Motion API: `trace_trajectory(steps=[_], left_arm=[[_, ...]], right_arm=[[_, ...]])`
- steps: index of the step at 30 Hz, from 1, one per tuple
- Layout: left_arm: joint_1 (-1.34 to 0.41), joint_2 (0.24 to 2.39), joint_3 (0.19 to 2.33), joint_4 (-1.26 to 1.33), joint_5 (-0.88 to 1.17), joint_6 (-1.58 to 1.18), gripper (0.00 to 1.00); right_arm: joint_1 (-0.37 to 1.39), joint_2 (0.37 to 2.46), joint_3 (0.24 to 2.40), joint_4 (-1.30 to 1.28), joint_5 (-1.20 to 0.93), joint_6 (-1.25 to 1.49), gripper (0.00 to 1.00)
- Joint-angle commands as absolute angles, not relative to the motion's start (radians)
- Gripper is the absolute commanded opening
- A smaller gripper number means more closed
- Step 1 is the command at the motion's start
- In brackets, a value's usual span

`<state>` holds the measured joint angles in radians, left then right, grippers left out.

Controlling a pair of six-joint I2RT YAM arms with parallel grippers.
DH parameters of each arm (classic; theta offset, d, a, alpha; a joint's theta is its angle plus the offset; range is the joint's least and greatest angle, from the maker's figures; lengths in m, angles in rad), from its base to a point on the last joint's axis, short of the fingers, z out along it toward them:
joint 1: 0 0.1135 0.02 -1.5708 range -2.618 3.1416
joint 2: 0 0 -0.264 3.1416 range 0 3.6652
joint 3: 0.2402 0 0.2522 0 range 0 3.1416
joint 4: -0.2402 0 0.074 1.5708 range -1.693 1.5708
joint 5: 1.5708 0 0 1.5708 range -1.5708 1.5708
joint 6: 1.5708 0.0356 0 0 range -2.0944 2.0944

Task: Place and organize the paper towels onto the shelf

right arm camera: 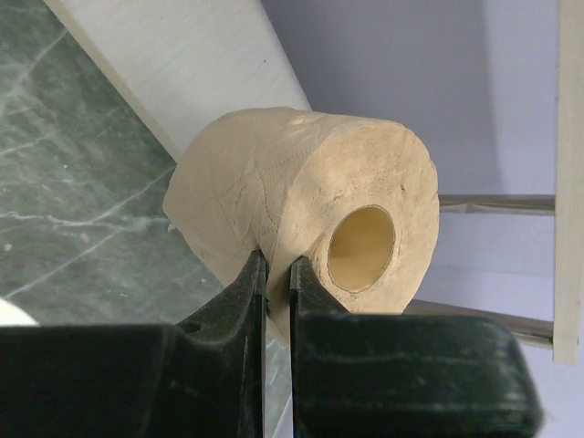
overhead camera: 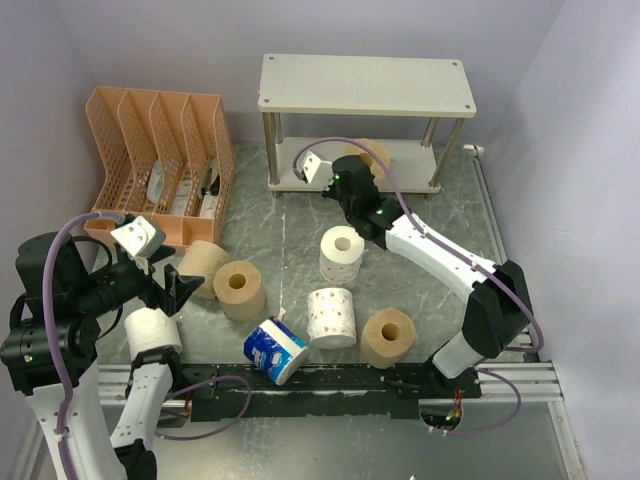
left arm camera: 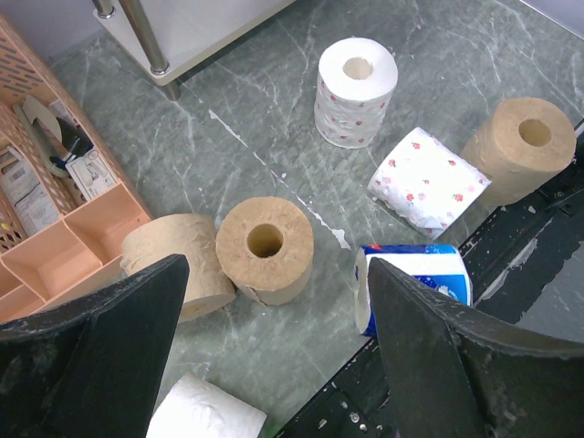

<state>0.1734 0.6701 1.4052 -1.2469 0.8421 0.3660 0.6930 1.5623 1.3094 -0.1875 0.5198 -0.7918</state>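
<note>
My right gripper needs to move the tan roll outward and to the right in the top view, onto the lower board's end (overhead camera: pixel 410 164) beside the shelf's posts, where there is free space.
My right gripper (right arm camera: pixel 276 265) is shut on the rim of a tan paper towel roll (right arm camera: pixel 301 210), pinching its outer layers. It holds the roll (overhead camera: pixel 378 152) at the lower board of the shelf (overhead camera: pixel 365 85). My left gripper (left arm camera: pixel 274 274) hangs open and empty over the near-left table. Below it stand an upright tan roll (left arm camera: pixel 265 248), a tan roll on its side (left arm camera: pixel 169 260) and a plain white roll (left arm camera: pixel 205 415). To their right are a blue-wrapped roll (left arm camera: pixel 420 274), a pink-print roll on its side (left arm camera: pixel 427 178), an upright printed roll (left arm camera: pixel 356 78) and another tan roll (left arm camera: pixel 525 146).
An orange mesh organizer (overhead camera: pixel 160 160) holding a few small items stands at the back left, close to the shelf's left legs. A black rail (overhead camera: pixel 330 385) runs along the table's near edge. Purple-grey walls close in the back and both sides.
</note>
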Motion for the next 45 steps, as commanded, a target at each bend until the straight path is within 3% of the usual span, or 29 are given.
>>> trace_trajectory(steps=[1, 5, 10, 24, 45], left_arm=[[0.182, 0.656, 1.41, -1.237, 0.856, 0.367, 0.92], [0.182, 0.649, 1.407, -1.232, 0.846, 0.359, 0.92], [0.188, 0.649, 1.405, -1.23, 0.843, 0.356, 0.93], [0.195, 0.655, 1.404, -1.224, 0.828, 0.347, 0.94], [0.216, 0.648, 1.399, -1.215, 0.799, 0.331, 0.92]], right_arm=[[0.613, 1.514, 1.261, -0.016, 0.395, -0.924, 0.0], [0.52, 1.557, 1.273, -0.016, 0.371, -0.909, 0.0], [0.431, 1.585, 1.172, 0.237, 0.407, -0.941, 0.0], [0.356, 1.751, 1.147, 0.577, 0.504, -0.977, 0.0], [0.269, 1.967, 1.336, 0.544, 0.562, -0.832, 0.0]])
